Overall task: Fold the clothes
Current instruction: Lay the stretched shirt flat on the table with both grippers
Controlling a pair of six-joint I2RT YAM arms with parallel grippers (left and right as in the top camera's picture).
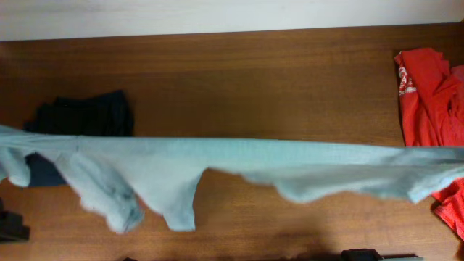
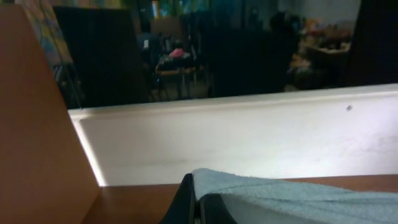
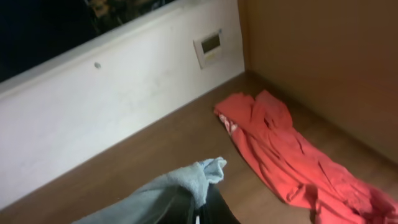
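Note:
I will carry my right gripper outward and down and release the T-shirt on the bare tabletop beside the red shirt, as that spot lies outward and below it.
The pale grey-blue T-shirt (image 1: pixel 232 167) hangs stretched in the air across the whole width of the table, its lower edge drooping toward the front. My left gripper (image 2: pixel 198 198) is shut on one end of it (image 2: pixel 292 199); my right gripper (image 3: pixel 200 208) is shut on the other end (image 3: pixel 186 183). Neither gripper shows in the overhead view; both are past the frame's edges. The red shirt (image 1: pixel 428 109) with white print lies crumpled at the right edge and shows in the right wrist view (image 3: pixel 280 149). The dark navy garment (image 1: pixel 80 119) lies at the left, partly behind the stretched T-shirt.
The brown wooden table (image 1: pixel 254 80) has a white wall (image 2: pixel 249 137) along its far edge. A white wall panel (image 3: pixel 210 46) sits near the far right corner. Dark robot parts (image 1: pixel 11 225) show at the front left edge and a dark piece (image 1: pixel 362 254) at the front edge.

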